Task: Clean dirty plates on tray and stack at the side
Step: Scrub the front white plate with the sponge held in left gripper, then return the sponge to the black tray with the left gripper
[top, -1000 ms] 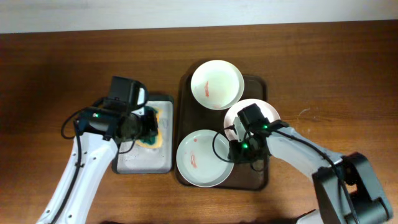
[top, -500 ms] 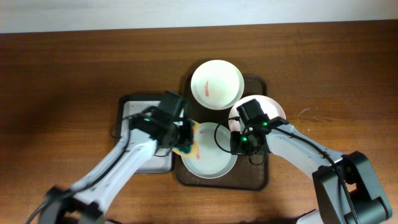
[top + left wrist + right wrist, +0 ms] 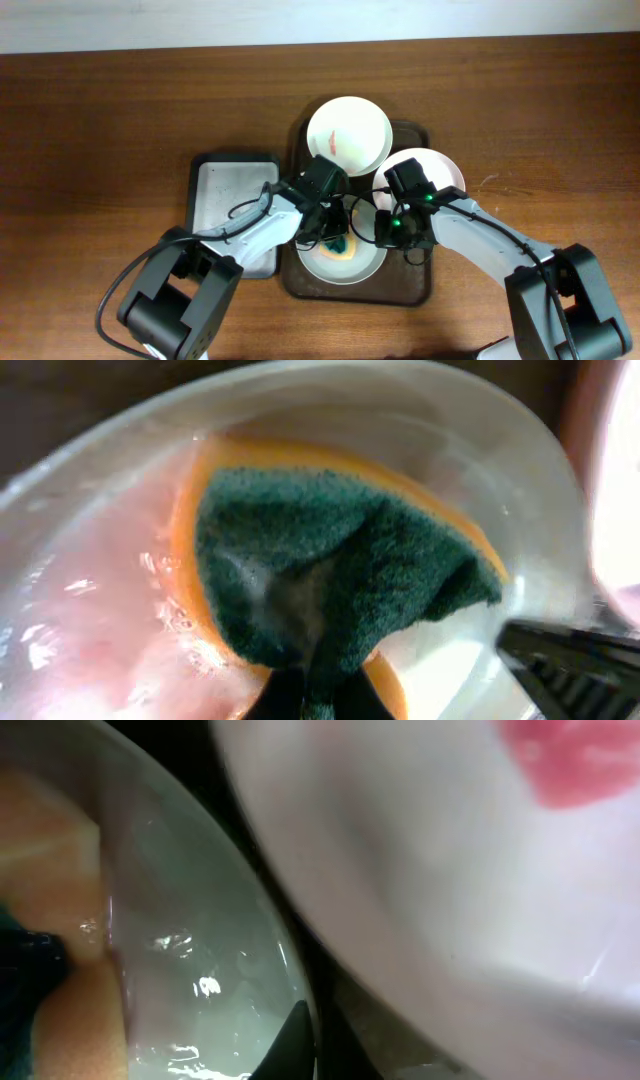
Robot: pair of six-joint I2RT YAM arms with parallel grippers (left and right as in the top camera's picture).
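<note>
The sponge goes onto the grey tray [image 3: 227, 198] next, which lies empty. My left gripper rises off the mint plate [image 3: 358, 268], moves left in the overhead view and releases it.
The pale mint plate [image 3: 358, 268] lies at the front of the dark brown tray [image 3: 415, 290]. My left gripper [image 3: 330, 232] is shut on a green and orange sponge [image 3: 330, 570] and presses it into this plate [image 3: 470, 440]; pinkish wet smear shows beside the sponge. My right gripper [image 3: 386, 232] is shut on the mint plate's right rim [image 3: 250, 910], with one fingertip [image 3: 290, 1035] inside the rim. The white plate [image 3: 348, 135] with a red smear sits at the back of the tray. The pale pink plate [image 3: 435, 172], also red-smeared [image 3: 570, 765], lies at the tray's right, partly under my right arm.
The smaller grey tray [image 3: 232, 200] stands left of the brown tray, with no sponge on it. My left arm reaches across its right edge. Wooden table [image 3: 120, 120] lies all around.
My left gripper carried the sponge right, from the grey tray into the mint plate. My right gripper stayed on the plate's right rim.
</note>
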